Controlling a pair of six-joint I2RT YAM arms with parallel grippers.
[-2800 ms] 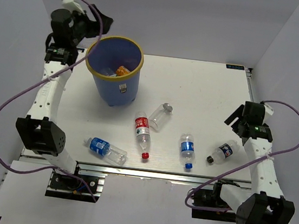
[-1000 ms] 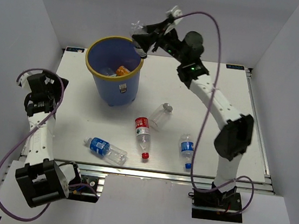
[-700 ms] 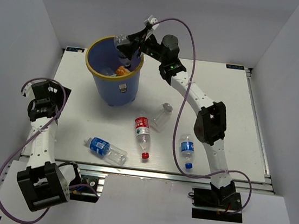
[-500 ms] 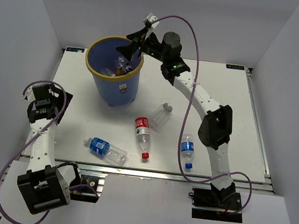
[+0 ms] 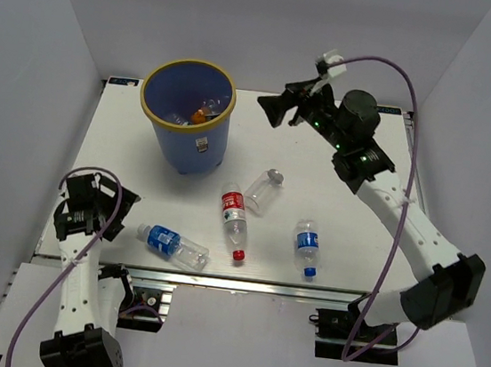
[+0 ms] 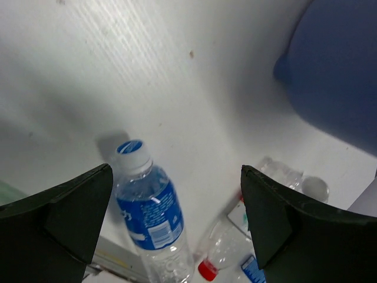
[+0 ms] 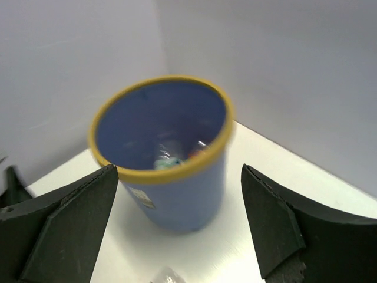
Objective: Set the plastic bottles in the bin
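Observation:
My left gripper needs to go down and to the right in the top view onto the blue-label bottle's cap end (image 5: 149, 234) (image 6: 141, 170), which is below it and points toward its fingers.
The blue bin (image 5: 186, 136) with a yellow rim (image 5: 150, 114) stands at the back left and holds several bottles (image 5: 202, 111). Several plastic bottles lie on the table: a blue-label one (image 5: 171, 244) at the front left, a red-label one (image 5: 234, 221), a clear one (image 5: 263, 190) and another blue-label one (image 5: 308, 245). My left gripper (image 5: 125, 214) is open and empty, just left of the front-left bottle (image 6: 152, 219). My right gripper (image 5: 282, 103) is open and empty, up in the air to the right of the bin (image 7: 177, 188).
The table's near edge rail (image 5: 242, 282) runs just in front of the bottles. Grey walls close in the back and both sides. In the left wrist view the red-capped bottle (image 6: 222, 254) and the clear bottle (image 6: 288, 174) lie beyond the blue-label one.
My right gripper opened over the bin, let its bottle fall in, then drew back to the right. My left arm swung down to the front-left bottle.

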